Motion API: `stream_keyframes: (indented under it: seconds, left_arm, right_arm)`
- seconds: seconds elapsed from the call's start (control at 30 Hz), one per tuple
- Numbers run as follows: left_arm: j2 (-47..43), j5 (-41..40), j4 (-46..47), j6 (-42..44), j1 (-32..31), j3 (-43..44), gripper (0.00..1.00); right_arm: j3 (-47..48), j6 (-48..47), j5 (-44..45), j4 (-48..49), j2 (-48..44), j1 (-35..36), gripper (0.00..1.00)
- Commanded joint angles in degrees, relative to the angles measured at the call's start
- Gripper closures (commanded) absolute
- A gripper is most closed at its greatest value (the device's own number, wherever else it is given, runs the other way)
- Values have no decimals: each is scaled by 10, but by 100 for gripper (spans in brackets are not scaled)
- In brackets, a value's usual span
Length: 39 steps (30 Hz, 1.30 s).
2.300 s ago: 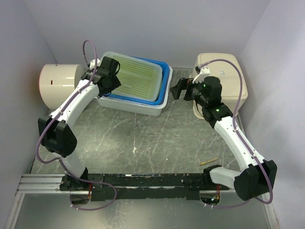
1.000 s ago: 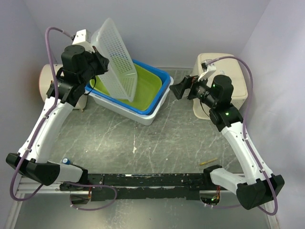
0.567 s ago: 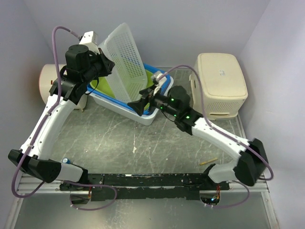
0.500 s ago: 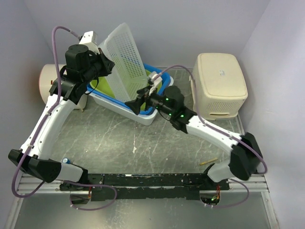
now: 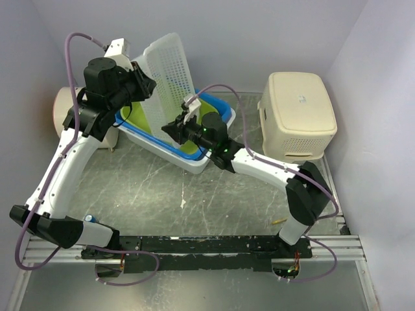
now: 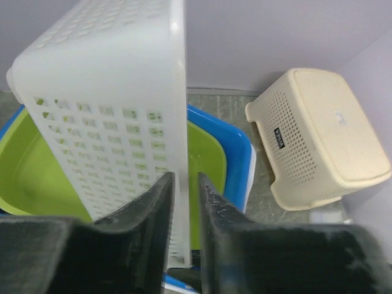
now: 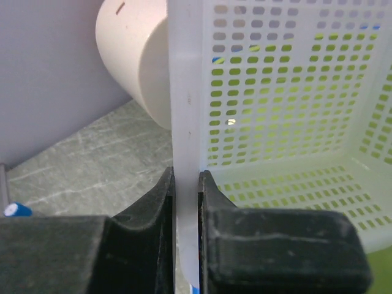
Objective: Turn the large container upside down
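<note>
My right gripper comes back over the grey tabletop before the tubs next, turns the basket's opening down, then lowers and releases the basket's rim, since that tabletop lies bare.
The large container [image 5: 165, 74] is a white perforated basket, standing nearly on edge over the stacked tubs at the back left. My left gripper [image 5: 146, 84] is shut on its upper rim; in the left wrist view the rim [image 6: 179, 92] runs down between the fingers of the left gripper [image 6: 185, 180]. My right gripper [image 5: 170, 129] is shut on the basket's lower rim. In the right wrist view that white rim [image 7: 184, 92] is pinched in the right gripper [image 7: 185, 177], with the basket's slotted inside [image 7: 288, 110] to the right.
Under the basket sits a green tub [image 5: 189, 148] nested in a blue tub [image 5: 220, 107] and a white tub [image 5: 194, 162]. A beige perforated basket [image 5: 299, 110] lies upside down at the back right. A white cylinder [image 5: 65, 107] stands at the far left.
My right arm swung left from beside the beige basket to the tubs, and its jaws closed on the white basket's lower rim. The left gripper closed on the basket and raised and tilted it.
</note>
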Motion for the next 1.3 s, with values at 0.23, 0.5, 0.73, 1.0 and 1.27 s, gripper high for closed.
stream_keyframes:
  seconds: [0.23, 0.5, 0.73, 1.0, 1.27]
  left_arm:
    - [-53, 94, 11, 24, -3, 65, 1]
    - [-113, 112, -52, 78, -3, 26, 1]
    - [-160, 175, -73, 99, -3, -69, 1]
    - [-170, 333, -120, 115, -11, -257, 2]
    - [-141, 375, -39, 87, -106, -410, 1]
  right_arm:
    - [92, 57, 83, -193, -202, -31, 100]
    - [89, 70, 177, -368, -354, -46, 100]
    - [67, 118, 234, -469, -463, -47, 100]
    - [87, 164, 295, -589, -527, -47, 100]
    - [117, 168, 372, -619, -566, -47, 100]
